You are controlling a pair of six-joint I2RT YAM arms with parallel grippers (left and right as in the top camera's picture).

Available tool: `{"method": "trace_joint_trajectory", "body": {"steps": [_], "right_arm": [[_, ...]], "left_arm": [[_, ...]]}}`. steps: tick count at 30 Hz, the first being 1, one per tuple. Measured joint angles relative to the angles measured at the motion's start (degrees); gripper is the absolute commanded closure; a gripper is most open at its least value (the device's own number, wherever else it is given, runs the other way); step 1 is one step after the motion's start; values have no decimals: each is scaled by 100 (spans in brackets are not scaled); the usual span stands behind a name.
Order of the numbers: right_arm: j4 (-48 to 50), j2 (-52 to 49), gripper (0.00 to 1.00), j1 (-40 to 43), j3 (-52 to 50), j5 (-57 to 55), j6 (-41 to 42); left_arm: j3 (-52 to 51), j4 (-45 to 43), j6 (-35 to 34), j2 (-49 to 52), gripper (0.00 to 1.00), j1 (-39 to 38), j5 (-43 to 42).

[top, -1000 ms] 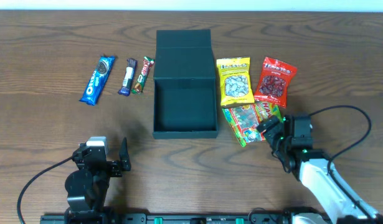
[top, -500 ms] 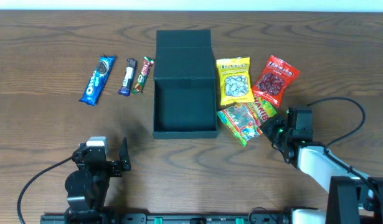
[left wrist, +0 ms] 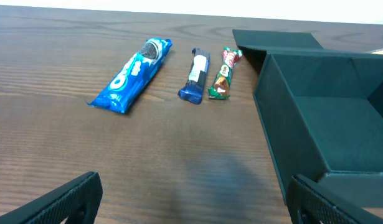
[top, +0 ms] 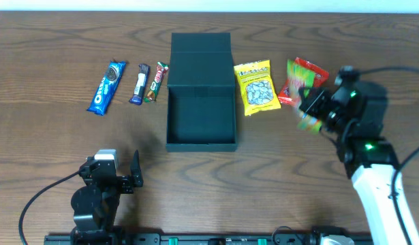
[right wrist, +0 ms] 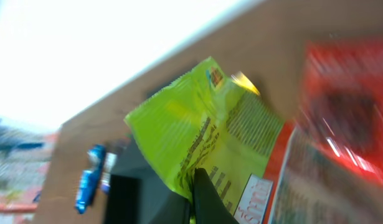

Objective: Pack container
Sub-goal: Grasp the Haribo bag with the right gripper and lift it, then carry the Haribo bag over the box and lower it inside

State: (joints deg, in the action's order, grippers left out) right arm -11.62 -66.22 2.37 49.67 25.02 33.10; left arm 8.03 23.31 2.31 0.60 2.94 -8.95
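Note:
My right gripper swings past the yellow packet and over the container (top: 202, 117) (right wrist: 151, 184) next, then lowers the green packet inside.
The container (top: 201, 122) is a dark teal box standing open mid-table, its lid (top: 201, 50) folded back flat behind it; its near wall (left wrist: 284, 124) shows in the left wrist view. My right gripper (top: 314, 104) is shut on a green and red snack packet (top: 306, 102), which hangs blurred above the table to the right of the box. In the right wrist view the lime-green packet (right wrist: 203, 130) is pinched between the dark fingers (right wrist: 203, 196). My left gripper (top: 129, 174) rests open near the front left, with only bare wood between its fingertips (left wrist: 66, 199).
A yellow packet (top: 255, 87) lies just right of the box, with a red packet (top: 296, 76) beyond it. Left of the box lie a blue Oreo pack (top: 105, 87), a dark blue bar (top: 139, 84) and a green-red bar (top: 155, 82).
My right gripper closed on the green and red packet and lifted it off the table, up and to the right. The left arm has not moved.

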Motion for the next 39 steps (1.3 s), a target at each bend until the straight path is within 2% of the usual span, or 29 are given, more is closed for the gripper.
{"method": "trace_joint_trajectory", "body": {"steps": [4,9,16,22,30,39], "right_arm": [[511,-157,98,-120,450,638,-367],[1021,-1117,98,-979,693,1191,-442],[1167,-2262,99,-2052,1530,1414,-431],[1193,-2896,98,-2511,1888,1449,-127],[1274,-2944,98,-2857,1974,1320,321],[1167,-2944,98,-3060,1978,673,737]], "left_arm": [[0,2,0,-2,5,0,0],[0,2,0,-2,5,0,0],[0,2,0,0,5,0,0],[0,0,0,-2,5,0,0],[0,2,0,-2,5,0,0],[0,2,-2,-2,5,0,0]]}}
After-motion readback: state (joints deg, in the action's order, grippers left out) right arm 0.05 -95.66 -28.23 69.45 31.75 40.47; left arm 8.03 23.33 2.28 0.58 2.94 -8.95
